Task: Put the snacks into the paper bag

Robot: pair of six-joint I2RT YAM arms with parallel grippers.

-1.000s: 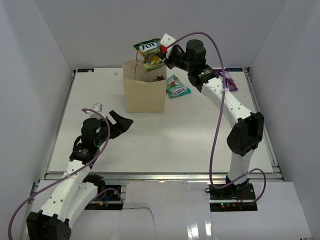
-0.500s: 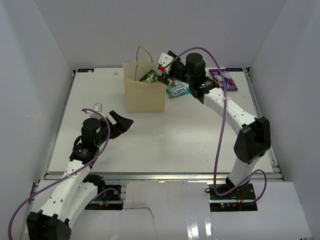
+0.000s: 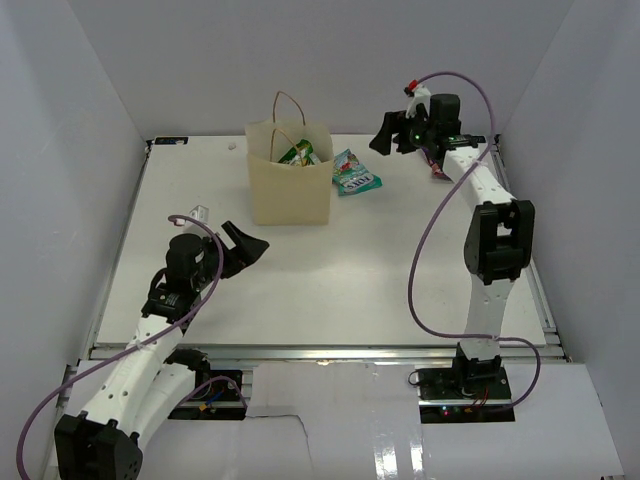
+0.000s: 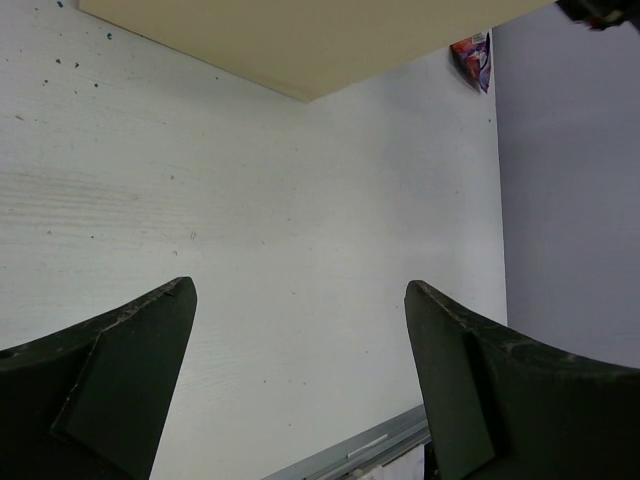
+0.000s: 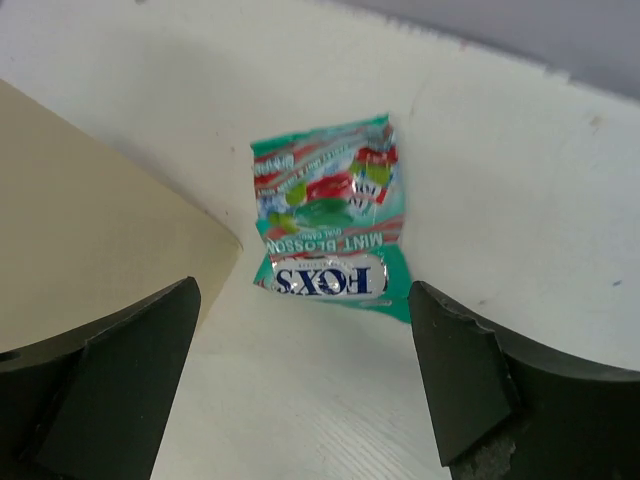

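Note:
My right gripper moves down and toward the bag (image 3: 290,190) onto the pouch's lower corner (image 3: 375,184) below it next, because that corner of the pouch sits clear of the bag.
The tan paper bag (image 3: 290,190) stands upright at the back of the table, and its wall shows in both wrist views (image 4: 300,35) (image 5: 80,220). A green-yellow packet (image 3: 300,153) lies inside, seen through its open top. Flat on the table just right of the bag lies a teal-green pouch (image 3: 355,173) (image 5: 330,230). My right gripper (image 3: 383,137) (image 5: 300,380) hangs open and empty, above and to the right of that pouch. A purple packet (image 3: 437,167) (image 4: 472,60) lies at the back right, mostly hidden by the right arm. My left gripper (image 3: 245,245) (image 4: 300,380) is open and empty, low over the table in front of the bag.
White walls close the table in at the back and on both sides. A metal rail (image 3: 320,350) runs along the near edge. The right arm's purple cable (image 3: 425,250) loops over the right half of the table.
The right gripper held the green-yellow packet over the bag, opened and dropped it in, then drew back down and to the right. The left arm stayed still.

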